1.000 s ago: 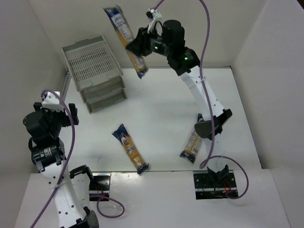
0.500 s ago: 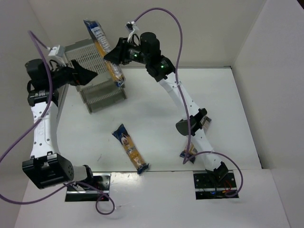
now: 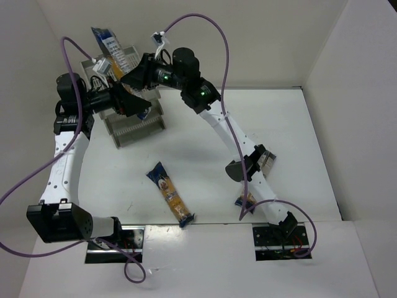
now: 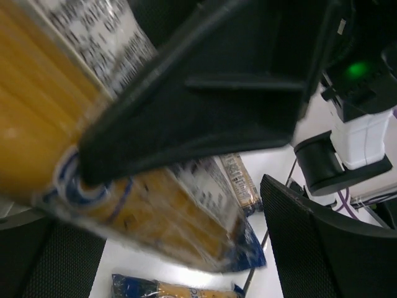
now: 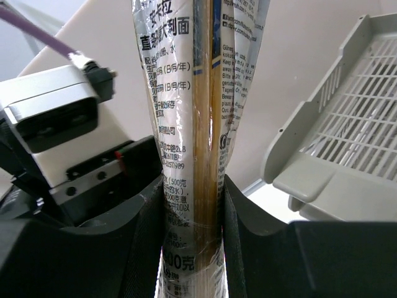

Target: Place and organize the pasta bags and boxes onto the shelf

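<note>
My left gripper will move next toward the packet's lower end (image 4: 181, 216) and close on both sides of the wrapper, because the packet slants across the gripper's open gap.
My right gripper (image 3: 139, 73) is shut on a pasta packet (image 3: 111, 49) and holds it raised and tilted over the grey shelf (image 3: 133, 124) at the far left. In the right wrist view the packet (image 5: 192, 124) is pinched between both pads, and my right gripper (image 5: 193, 205) has the shelf's top tray (image 5: 347, 124) just to its right. My left gripper (image 3: 127, 99) stands open beside that packet's lower end. In the left wrist view the blurred packet (image 4: 155, 205) crosses the wide gap of my left gripper (image 4: 186, 248). Two more packets lie on the table, one (image 3: 170, 194) near the middle front, the other (image 3: 246, 200) partly hidden under the right arm.
White walls close the table in at the back and on both sides, and the shelf stands against the back-left corner. Purple cables loop above both arms. The right arm (image 3: 229, 130) stretches diagonally across the table's middle.
The right arm has carried the packet left, from the table's back middle to above the shelf. The left arm has swung up from the near-left to meet it at the shelf.
</note>
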Controlling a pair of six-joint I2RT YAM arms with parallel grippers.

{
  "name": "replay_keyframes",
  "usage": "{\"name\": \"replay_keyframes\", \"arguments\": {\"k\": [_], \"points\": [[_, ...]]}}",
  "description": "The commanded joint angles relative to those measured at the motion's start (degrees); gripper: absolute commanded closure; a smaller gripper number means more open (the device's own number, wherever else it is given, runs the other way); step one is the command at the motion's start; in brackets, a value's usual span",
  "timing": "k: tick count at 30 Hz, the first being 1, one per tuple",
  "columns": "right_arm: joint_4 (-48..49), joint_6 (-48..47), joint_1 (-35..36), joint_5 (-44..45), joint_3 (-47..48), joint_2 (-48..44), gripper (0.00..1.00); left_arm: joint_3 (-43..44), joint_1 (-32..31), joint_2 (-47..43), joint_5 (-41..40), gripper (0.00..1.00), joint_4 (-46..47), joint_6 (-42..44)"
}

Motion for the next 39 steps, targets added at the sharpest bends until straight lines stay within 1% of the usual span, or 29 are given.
{"name": "replay_keyframes", "arguments": {"k": [1, 3, 5, 6, 7, 8, 9, 11, 12, 14, 15, 16, 17, 19, 20, 21, 22, 23, 25, 26, 27, 28, 29, 30, 32, 34, 36, 39], "points": [[10.45, 1.9, 2.77, 1.04, 4.67, -2.7, 1.0, -0.76, -0.33, 1.64, -1.34, 0.0, 4.3, -1.14], [10.45, 1.9, 2.77, 1.56, 4.67, -2.7, 1.0, -0.76, -0.33, 1.64, -1.34, 0.0, 4.31, -0.54], [9.84, 1.37, 3.3, 2.09, 4.67, -3.32, 1.0, -0.76, -0.33, 1.12, -1.95, 0.11, 3.78, -0.01], [9.05, 0.85, 3.3, 2.09, 4.67, -3.32, 1.0, -0.76, -0.33, 1.11, -1.26, 0.22, 3.78, -0.01], [8.52, 0.15, 3.3, 2.61, 4.67, -3.84, 1.0, -1.36, -0.33, 0.59, -0.64, 0.4, 5.18, -0.88], [7.73, 0.14, 3.3, 3.23, 4.67, -3.84, 1.0, -1.37, -0.33, 0.59, -0.63, 0.4, 5.71, -0.89], [6.94, -0.47, 3.3, 4.54, 4.67, -3.84, 1.0, -1.37, -0.33, 0.59, -1.33, 0.62, 5.72, -1.5], [6.15, -1.09, 3.3, 6.56, 4.67, -3.84, 1.0, -0.76, -0.33, 0.59, -3.78, 0.76, 4.33, -0.54], [5.36, -1.88, 3.3, 7.18, 4.67, -3.84, 0.83, 0.11, -0.33, 0.59, -4.49, 0.79, 4.31, -0.53], [4.04, -2.85, 3.3, 9.55, 4.67, -4.37, 0.6, 0.73, -0.33, 0.59, -5.12, 0.81, 5.71, -2.11], [4.04, -3.55, 3.3, 10.35, 4.67, -4.37, 0.46, 0.74, -0.33, 0.59, -5.12, 0.82, 6.76, -3.51], [3.43, -4.16, 3.3, 11.66, 4.67, -4.37, 0.4, 1.26, 0.19, 1.11, -5.12, 0.84, 9.47, -6.48], [3.42, -4.69, 3.3, 12.63, 4.67, -4.37, 0.21, 1.96, 0.72, 1.11, -5.12, 0.84, 11.67, -7.73], [2.72, -5.3, 3.3, 15.26, 4.67, -4.9, 0.08, 3.54, 0.73, 1.9, -6.25, 0.85, 12.22, -8.44], [2.02, -5.31, 3.3, 16.75, 4.67, -4.9, 0.03, 4.42, 0.73, 2.86, -6.87, 0.85, 12.22, -9.23], [1.06, -7.23, 3.3, 22.08, 4.67, -5.94, 0.0, 6.17, 1.34, 4.52, -7.48, 0.85, 12.22, -9.76], [0.18, -7.24, 3.3, 24.13, 4.67, -5.95, 0.0, 7.06, 2.04, 5.15, -8.1, 0.85, 12.22, -9.76], [-0.88, -8.72, 3.3, 28.5, 4.67, -6.65, 0.0, 9.59, 2.05, 6.55, -9.93, 0.85, 10.74, -8.55], [-1.58, -10.66, 3.3, 32.57, 4.67, -7.54, 0.0, 12.06, 2.05, 7.96, -12.75, 0.85, 7.4, -3.81], [-1.59, -11.72, 3.3, 34.16, 4.67, -7.54, 0.0, 13.47, 2.05, 8.75, -15.02, 0.85, 7.39, -3.79], [-2.29, -12.77, 3.3, 35.39, 4.67, -8.32, 0.0, 14.79, 2.05, 9.54, -18.27, 0.85, 4.08, -0.74], [-3.16, -15.04, 3.3, 36.1, 4.67, -9.2, 0.0, 16.8, 2.05, 11.99, -25.69, 0.89, 1.61, 1.38], [-3.17, -15.07, 3.3, 36.11, 4.67, -9.99, 0.0, 17.61, 2.05, 12.79, -31.69, 0.89, 0.98, 2.36], [-4.13, -15.07, 3.3, 36.63, 4.67, -10.0, 0.0, 18.14, 2.05, 13.5, -33.31, 0.87, 0.97, 3.41], [-4.84, -15.07, 3.3, 36.63, 4.67, -10.61, 0.0, 19.2, 2.05, 15.43, -35.34, 0.86, 0.97, 6.14], [-4.84, -15.59, 3.83, 36.02, 4.67, -11.23, 0.0, 19.72, 2.05, 16.14, -35.35, 0.82, 1.49, 6.14], [-5.37, -15.59, 3.83, 36.02, 4.67, -11.84, 0.0, 19.72, 2.05, 17.28, -35.35, 0.8, 2.55, 5.62], [-6.68, -16.12, 3.83, 36.02, 4.67, -12.36, 0.0, 19.72, 2.05, 19.03, -32.81, 0.78, 2.55, 4.05]]}}
